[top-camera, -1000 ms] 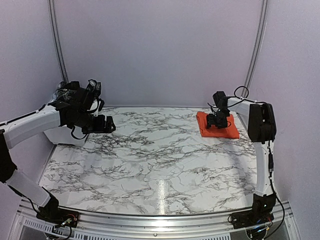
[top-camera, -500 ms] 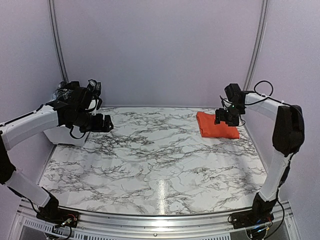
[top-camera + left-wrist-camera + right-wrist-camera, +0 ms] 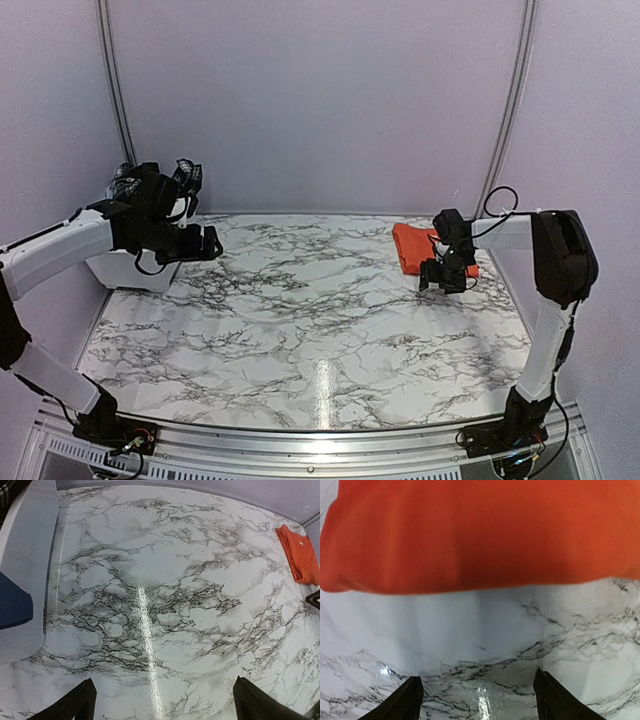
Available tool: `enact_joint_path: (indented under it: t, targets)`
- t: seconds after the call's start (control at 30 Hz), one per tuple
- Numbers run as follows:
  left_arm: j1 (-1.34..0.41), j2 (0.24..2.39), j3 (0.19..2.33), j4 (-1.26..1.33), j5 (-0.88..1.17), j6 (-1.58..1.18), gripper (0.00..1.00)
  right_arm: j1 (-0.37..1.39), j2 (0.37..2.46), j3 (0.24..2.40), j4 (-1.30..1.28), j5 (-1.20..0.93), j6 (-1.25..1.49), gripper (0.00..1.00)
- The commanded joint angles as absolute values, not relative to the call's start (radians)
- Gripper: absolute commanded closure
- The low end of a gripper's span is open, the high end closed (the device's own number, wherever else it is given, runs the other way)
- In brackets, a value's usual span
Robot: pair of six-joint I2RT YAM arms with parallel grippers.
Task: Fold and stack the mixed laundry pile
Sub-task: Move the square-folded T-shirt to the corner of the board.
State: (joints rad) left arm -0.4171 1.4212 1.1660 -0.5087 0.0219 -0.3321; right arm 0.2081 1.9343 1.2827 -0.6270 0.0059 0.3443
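The plaid cloth sticks out to my left gripper's left in the top view, so the gripper will next lift over the bin and move down onto it.
The folded bright orange T-shirt (image 3: 412, 246) lies flat at the table's far right. It fills the top of the right wrist view (image 3: 480, 530) and shows small at the left wrist view's right edge (image 3: 301, 553). My right gripper (image 3: 441, 279) (image 3: 478, 694) hovers just off the shirt's near edge, open, with only marble between its fingers. My left gripper (image 3: 209, 243) (image 3: 165, 706) hangs open and empty over the far left of the table, beside the bin. Black-and-white plaid cloth (image 3: 187, 173) sticks out of the bin behind the left arm. A dark blue cloth (image 3: 13, 603) lies inside the bin.
The white plastic bin (image 3: 128, 270) (image 3: 31, 555) stands at the far left edge of the marble table (image 3: 310, 320). Lilac walls close in the back and both sides. The right arm's elbow (image 3: 563, 250) stands tall near the right wall.
My right gripper has come off the top of the orange T-shirt and moved toward the near side, now low beside its front edge. The left gripper drew slightly back to the left.
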Motion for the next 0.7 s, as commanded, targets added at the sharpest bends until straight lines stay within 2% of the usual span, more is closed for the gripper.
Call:
enact_joint_path:
  t: [0.0,0.4,0.67]
  targets:
    - [-0.38,1.364,1.188,-0.544,0.066,-0.366,0.01,0.179,2.053,1.34,-0.526,-0.025,0.326,0.24]
    - [-0.305,1.275,1.167,-0.595,0.051,-0.386,0.01,0.091,2.271,1.61,-0.563,-0.05,0.176,0.24]
    - [-0.188,1.325,1.275,-0.648,0.09,-0.343,0.01,0.068,2.318,1.73,-0.635,-0.005,0.072,0.23]
